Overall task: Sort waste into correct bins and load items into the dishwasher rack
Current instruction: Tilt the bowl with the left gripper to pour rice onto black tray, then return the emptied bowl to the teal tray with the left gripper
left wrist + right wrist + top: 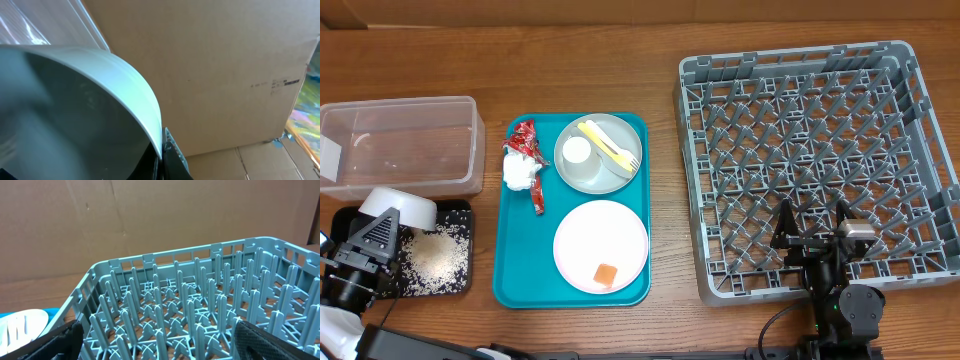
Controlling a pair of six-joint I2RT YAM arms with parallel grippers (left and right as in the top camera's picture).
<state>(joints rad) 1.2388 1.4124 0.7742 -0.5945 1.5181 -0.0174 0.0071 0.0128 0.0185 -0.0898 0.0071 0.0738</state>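
I will next swing my left gripper to its right in the overhead view, toward the teal tray's empty near corner (525,252), and turn the bowl (402,206) upright to release it.
My left gripper (383,224) is shut on the rim of the white bowl (402,206), which it holds tilted over the black tray (458,282). Loose rice (438,254) lies in that tray. In the left wrist view the bowl (75,110) fills the left side, its rim pinched between the fingers (172,162). On the teal tray (510,270) lie a red wrapper (529,148), a white napkin (519,172), a grey plate (605,172) carrying a cup (578,150), fork and spoon (611,146), and a white plate (595,235) bearing an orange cube (607,274). My right gripper (815,228) stands open over the front of the dishwasher rack (815,140).
The clear tub (400,145) stands behind the black tray at the far left. A cardboard wall (225,60) rises behind the table. In the right wrist view the rack's pegs (200,305) lie between the open fingers (270,340), and the grey plate (20,327) shows at the lower left.
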